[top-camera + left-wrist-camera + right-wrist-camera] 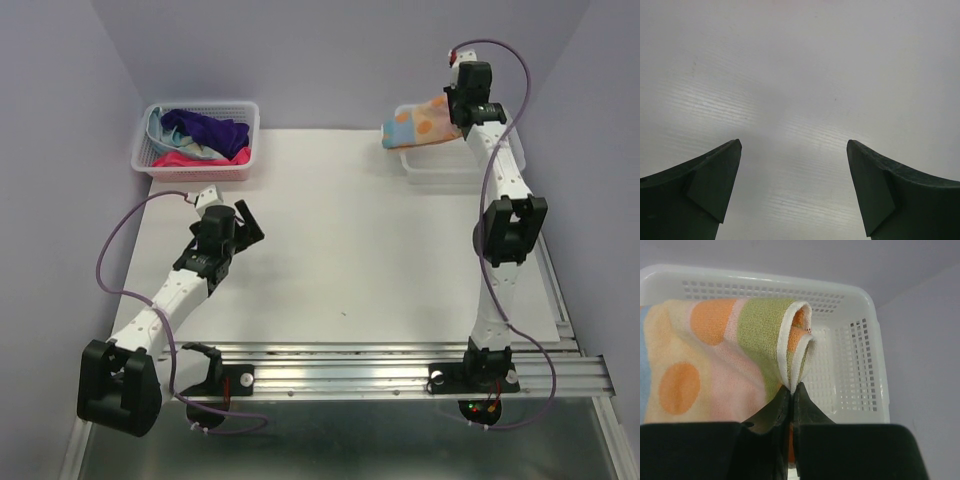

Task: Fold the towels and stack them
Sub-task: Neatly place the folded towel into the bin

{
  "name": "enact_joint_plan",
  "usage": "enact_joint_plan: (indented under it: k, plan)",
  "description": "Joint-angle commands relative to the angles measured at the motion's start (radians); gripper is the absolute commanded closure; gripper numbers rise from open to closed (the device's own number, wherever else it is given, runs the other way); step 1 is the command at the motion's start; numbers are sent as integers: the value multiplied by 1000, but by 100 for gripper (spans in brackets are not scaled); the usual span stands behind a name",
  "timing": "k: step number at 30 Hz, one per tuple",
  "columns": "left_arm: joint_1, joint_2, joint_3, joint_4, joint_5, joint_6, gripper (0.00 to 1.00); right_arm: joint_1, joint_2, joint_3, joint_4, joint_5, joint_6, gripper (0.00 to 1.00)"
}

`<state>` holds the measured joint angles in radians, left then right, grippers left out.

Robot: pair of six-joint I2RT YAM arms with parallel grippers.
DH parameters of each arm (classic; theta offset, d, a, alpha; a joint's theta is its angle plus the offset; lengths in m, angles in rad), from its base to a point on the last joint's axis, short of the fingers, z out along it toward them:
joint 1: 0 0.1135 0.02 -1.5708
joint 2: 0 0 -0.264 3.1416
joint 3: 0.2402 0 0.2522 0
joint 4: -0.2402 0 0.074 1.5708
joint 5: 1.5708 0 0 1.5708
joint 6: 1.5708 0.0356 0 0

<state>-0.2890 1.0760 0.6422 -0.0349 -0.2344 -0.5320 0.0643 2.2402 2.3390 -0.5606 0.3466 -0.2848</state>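
Observation:
Next, my right gripper needs to move down toward the bare bottom of the white basket (pixel 452 156) (pixel 823 367) and release the towel's fold, as the spotted towel still hangs above the basket's rim.
A spotted towel (pixel 420 125) in pale yellow, pink, green and light blue with orange spots hangs over the white basket (pixel 440 168) at the back right. My right gripper (pixel 462 100) is shut on its white-edged fold (pixel 792 367), just above that basket (pixel 860 370). More towels, dark purple (pixel 205 128), pink-red (pixel 185 158) and light blue, lie heaped in the white mesh basket (pixel 196 175) at the back left. My left gripper (pixel 248 222) hovers open over the bare white table (pixel 800 90), its fingers (pixel 715 180) wide apart with nothing between them.
The white work surface (pixel 350 240) lies between the two baskets. Grey walls close in the back and sides. A metal rail (pixel 380 365) with the arm bases runs along the near edge.

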Motion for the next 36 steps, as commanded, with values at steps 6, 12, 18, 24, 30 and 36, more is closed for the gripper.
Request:
enact_joint_plan:
  k: [6, 12, 18, 24, 30, 36]
  plan:
    - [-6, -16, 71, 0, -22, 23, 1, -81, 42, -108, 135, -95, 32, 99]
    - [-6, -16, 83, -3, -23, 29, 1, -100, 107, -113, 154, -100, 32, 99]
    - [-6, -10, 93, -2, -23, 32, 1, -118, 142, -127, 189, -113, 27, 99]
    - [-6, 2, 103, 0, -25, 35, 1, -136, 177, -112, 214, -98, 35, 99]
    - [-6, 16, 117, 1, -31, 38, 1, -144, 193, -83, 231, -61, 26, 99]
    - [-6, 41, 142, 16, -13, 43, 1, -146, 197, -73, 228, -52, 15, 88]
